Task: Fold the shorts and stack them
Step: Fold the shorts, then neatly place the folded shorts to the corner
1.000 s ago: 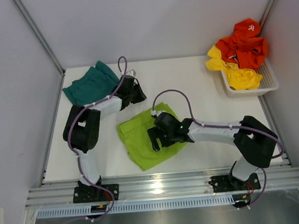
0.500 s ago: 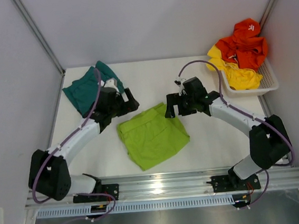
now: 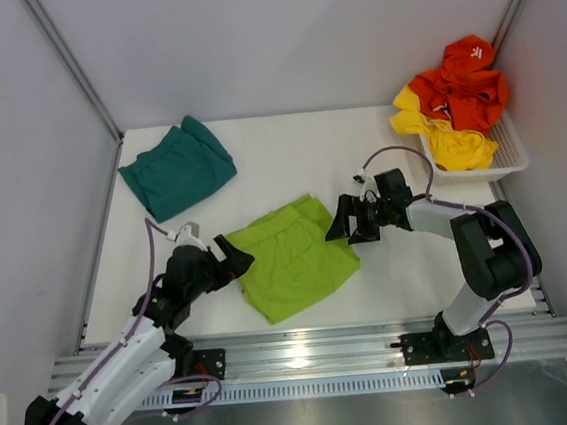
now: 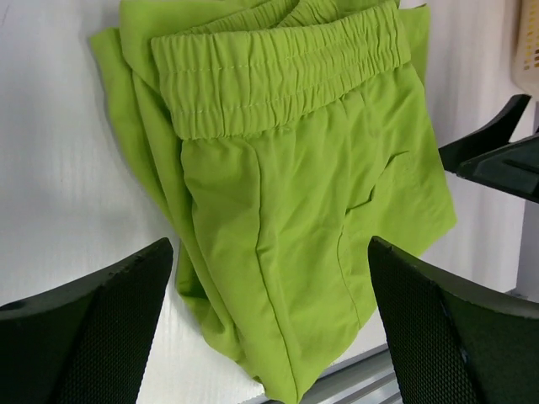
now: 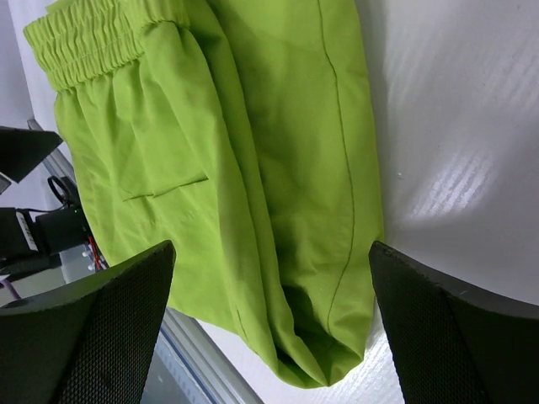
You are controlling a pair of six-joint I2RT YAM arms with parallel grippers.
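Observation:
My right gripper lowers onto the basket-side edge of the green shorts next and closes, since that edge lies below it, between its open fingers.
The lime green shorts (image 3: pixel 293 257) lie folded on the white table (image 3: pixel 410 271), waistband toward the back; the waistband (image 4: pixel 278 63) shows in the left wrist view. The teal shorts (image 3: pixel 177 168) lie folded at the back left, apart from both arms. My left gripper (image 3: pixel 232 262) stands open at the green shorts' left edge with nothing between its fingers (image 4: pixel 126 286). My right gripper (image 3: pixel 350 220) stands open at their right edge, also holding nothing. Both wrist views look down on the green fabric (image 5: pixel 253 151).
A white basket (image 3: pixel 507 156) at the back right holds orange (image 3: pixel 467 79) and yellow (image 3: pixel 452 141) garments. The metal rail (image 3: pixel 307 353) runs along the table's near edge, close to the green shorts' lower corner.
My left arm drew back from the teal shorts to the green shorts' left side, and its gripper opened. My right gripper moved off the green shorts and now sits at their right edge.

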